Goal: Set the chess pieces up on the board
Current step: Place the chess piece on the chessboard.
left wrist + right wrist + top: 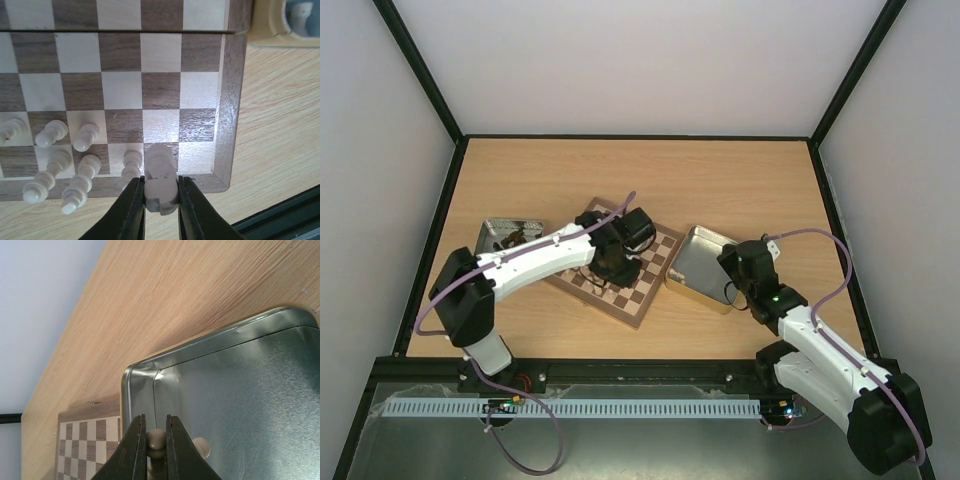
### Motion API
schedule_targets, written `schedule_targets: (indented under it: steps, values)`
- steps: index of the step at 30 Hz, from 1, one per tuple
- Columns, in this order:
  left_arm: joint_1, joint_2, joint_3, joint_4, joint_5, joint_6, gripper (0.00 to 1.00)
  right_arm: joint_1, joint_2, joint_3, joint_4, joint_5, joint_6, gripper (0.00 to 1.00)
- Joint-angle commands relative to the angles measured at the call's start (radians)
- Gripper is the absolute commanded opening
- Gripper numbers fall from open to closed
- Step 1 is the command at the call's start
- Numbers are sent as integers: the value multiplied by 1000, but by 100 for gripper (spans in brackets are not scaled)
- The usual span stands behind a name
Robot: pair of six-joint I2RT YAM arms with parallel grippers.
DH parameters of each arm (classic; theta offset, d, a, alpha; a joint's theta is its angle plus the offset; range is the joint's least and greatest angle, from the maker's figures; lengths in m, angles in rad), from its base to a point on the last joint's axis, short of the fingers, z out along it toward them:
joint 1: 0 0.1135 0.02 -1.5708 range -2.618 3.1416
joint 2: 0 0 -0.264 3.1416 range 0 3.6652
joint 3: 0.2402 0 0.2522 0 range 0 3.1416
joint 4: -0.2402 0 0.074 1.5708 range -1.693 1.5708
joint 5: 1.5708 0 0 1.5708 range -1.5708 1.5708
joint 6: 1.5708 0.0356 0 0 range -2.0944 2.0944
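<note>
My left gripper lowers over the dark square (622,304) (174,152) between the closest standing piece and the light corner next and releases the cream piece, because that square is empty.
The board (227,100) lies under my left gripper (160,187), which is shut on a pale cream chess piece (161,172) just above the board's near corner squares. Several cream chess pieces (85,137) stand in two rows to its left, the closest one (132,162) almost touching the held piece. In the top view the left gripper (610,262) is over the board (645,295). My right gripper (155,422) is shut on the round head of a dull tan chess piece (156,440) inside the silver tin (240,390). A second round head (201,446) shows beside it.
The silver tin (695,262) touches the board's right edge, with the right gripper (732,283) at its right side. Another tin (505,232) lies left of the board, behind the left arm. A tin corner (280,25) holding a piece sits beyond the board's rim.
</note>
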Motion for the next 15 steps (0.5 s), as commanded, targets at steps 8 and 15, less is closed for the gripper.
schedule_targets:
  steps: [8,15]
  values:
    - [-62,86,-48,-18,20,22,17,-3,-7,-15,-12,34,-2,2]
    - [-71,120,-77,-11,16,27,18,-3,-3,-15,-11,34,-4,2]
